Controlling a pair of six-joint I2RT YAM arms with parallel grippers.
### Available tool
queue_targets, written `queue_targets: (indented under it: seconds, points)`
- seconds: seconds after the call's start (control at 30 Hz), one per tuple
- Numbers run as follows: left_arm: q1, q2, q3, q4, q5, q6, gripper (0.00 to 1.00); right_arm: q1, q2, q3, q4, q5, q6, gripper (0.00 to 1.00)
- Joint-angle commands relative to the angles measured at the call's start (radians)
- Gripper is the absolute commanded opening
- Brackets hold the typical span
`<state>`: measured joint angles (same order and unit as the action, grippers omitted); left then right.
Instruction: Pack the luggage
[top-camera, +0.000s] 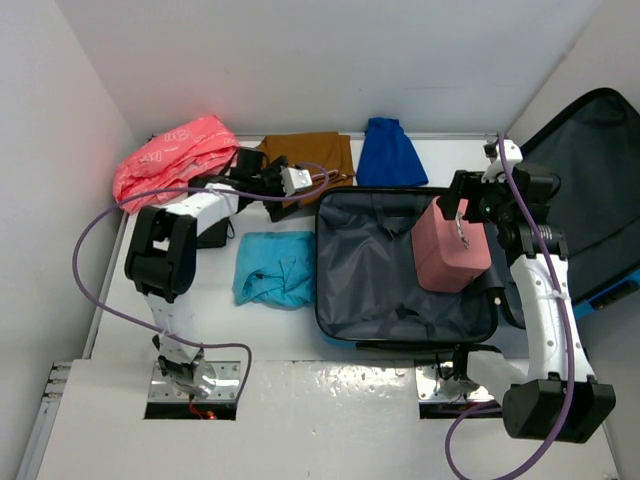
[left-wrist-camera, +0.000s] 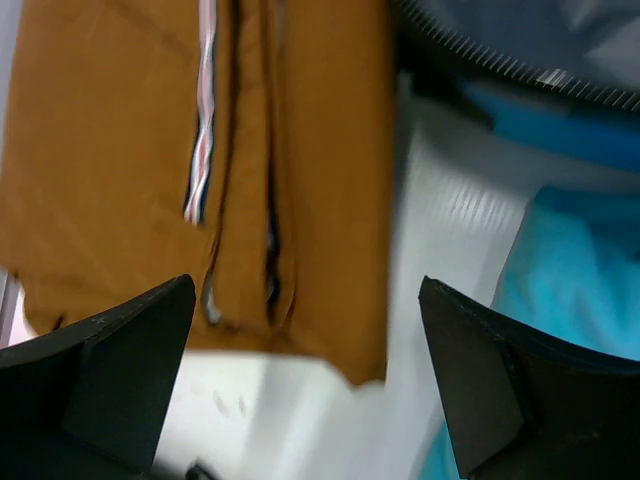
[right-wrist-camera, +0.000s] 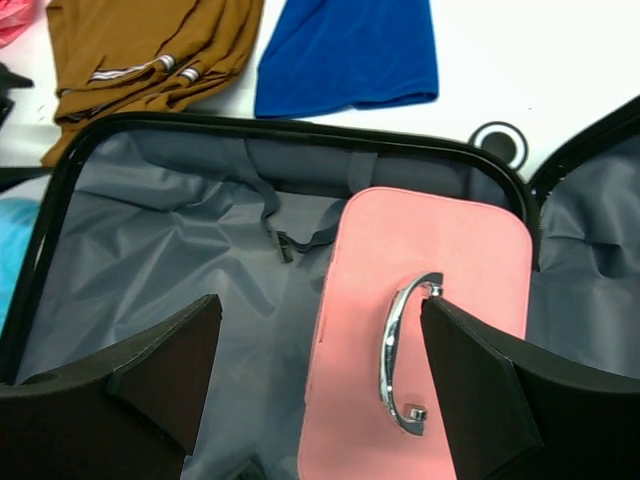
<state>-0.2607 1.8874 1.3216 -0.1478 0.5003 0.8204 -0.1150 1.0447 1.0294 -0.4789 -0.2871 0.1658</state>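
Observation:
Next, my left gripper lowers its open fingers outward around the brown garment's near edge (top-camera: 309, 198) (left-wrist-camera: 303, 338) and closes, since the garment's edge lies below and outward, lined up between them.
The luggage (top-camera: 385, 285) lies open in the middle of the table, grey lining up, with its lid (top-camera: 600, 180) folded out to the right. A small pink case (top-camera: 450, 250) with a metal handle sits inside it at the right. My right gripper (top-camera: 466, 198) hovers open above the pink case (right-wrist-camera: 420, 290), fingers either side of the handle (right-wrist-camera: 400, 350), holding nothing; the lining (right-wrist-camera: 170, 250) shows below. My left gripper (top-camera: 283, 198) is open and empty above the near edge of a folded brown garment (top-camera: 312, 155). In the left wrist view (left-wrist-camera: 305, 300) the garment (left-wrist-camera: 130, 170) lies just beyond the fingers.
A cyan garment (top-camera: 275, 268) lies left of the luggage and shows at the right of the left wrist view (left-wrist-camera: 585, 290). A blue garment (top-camera: 390, 150) lies behind the luggage. A coral-pink bag (top-camera: 175, 155) sits at the back left. White walls close in the left and back.

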Motion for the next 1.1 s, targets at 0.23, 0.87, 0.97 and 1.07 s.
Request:
queue_targets:
  seconds: [0.23,0.87,0.97,1.07]
  points:
    - [-0.04,0.114,0.033,0.219,0.058,-0.016,1.0,0.002,0.023,0.063,-0.01,0.089,0.011,0.81]
    - [-0.04,0.354,0.169,0.636,-0.132,-0.136,0.8,-0.008,0.077,0.139,-0.058,0.141,-0.025,0.79]
    - [-0.005,0.32,0.197,0.579,-0.112,-0.21,0.56,-0.006,0.064,0.141,-0.059,0.134,-0.037,0.73]
    - [0.021,0.257,0.157,0.553,-0.1,-0.285,0.34,-0.006,0.04,0.118,-0.053,0.112,-0.031,0.7]
